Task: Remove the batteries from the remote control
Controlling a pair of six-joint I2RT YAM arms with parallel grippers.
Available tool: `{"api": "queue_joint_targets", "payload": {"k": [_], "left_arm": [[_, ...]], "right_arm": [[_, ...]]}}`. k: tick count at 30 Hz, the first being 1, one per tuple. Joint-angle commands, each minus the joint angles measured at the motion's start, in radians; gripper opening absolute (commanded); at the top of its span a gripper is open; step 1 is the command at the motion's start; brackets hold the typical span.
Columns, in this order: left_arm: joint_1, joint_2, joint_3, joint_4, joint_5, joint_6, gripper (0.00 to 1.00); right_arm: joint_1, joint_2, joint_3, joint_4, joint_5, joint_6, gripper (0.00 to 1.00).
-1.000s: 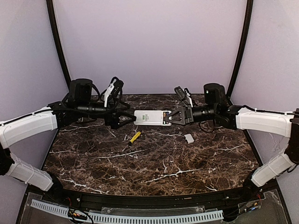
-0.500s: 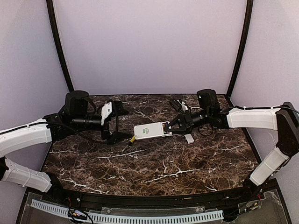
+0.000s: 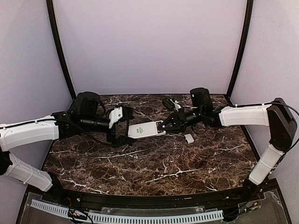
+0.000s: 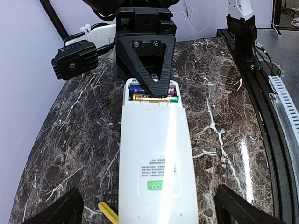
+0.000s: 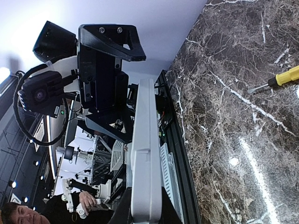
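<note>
I should lower the white remote control (image 3: 145, 129) with my right gripper onto the bare marble below and let go of it there, because it still hangs above the table.
The white remote control (image 3: 145, 129) hangs above the table with its back face up, and it fills the left wrist view (image 4: 154, 158). My right gripper (image 3: 163, 126) is shut on its right end, where the compartment is open. Two batteries (image 4: 139, 92) lie in it, one purple and one orange-gold, partly hidden under the right gripper's black finger (image 4: 150, 65). My left gripper (image 3: 122, 129) is open, with its fingers (image 4: 65, 210) wide on either side of the remote's other end and not touching it. In the right wrist view the remote (image 5: 145, 154) shows edge-on.
The small white cover (image 3: 188, 138) lies on the marble to the right of the remote. A yellow-handled tool (image 4: 108, 213) lies on the table below the remote and also shows in the right wrist view (image 5: 285, 77). A black rail (image 4: 261, 93) edges the table.
My right gripper has carried the remote lower and to the left, tilting it. My left gripper has dropped down, and now sits open around the remote's left end.
</note>
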Motion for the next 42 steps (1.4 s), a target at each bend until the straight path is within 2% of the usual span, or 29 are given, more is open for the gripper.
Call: {"api": "queue_joint_targets", "payload": {"k": [1,16,18,22,29,42], "left_arm": [[-0.002,0.020,0.024,-0.036,0.002,0.000,0.99],[-0.003,0.076,0.017,-0.027,-0.029,-0.007,0.88],[-0.004,0.073,0.012,-0.027,-0.036,-0.007,0.88],[-0.004,0.061,-0.002,-0.047,-0.048,0.003,0.92],[-0.003,0.037,-0.028,-0.056,-0.043,-0.015,0.97],[0.000,0.114,-0.004,-0.075,-0.160,-0.071,0.87]], "right_arm": [[0.028,0.025,0.044,0.064,-0.024,0.021,0.00],[0.068,0.101,0.065,0.167,-0.013,0.104,0.00],[0.069,0.105,0.072,0.109,0.024,0.060,0.00],[0.069,0.139,0.108,-0.120,0.155,-0.070,0.00],[0.068,0.207,0.099,-0.171,0.214,-0.114,0.00],[0.065,0.317,0.154,-0.390,0.312,-0.262,0.00]]}}
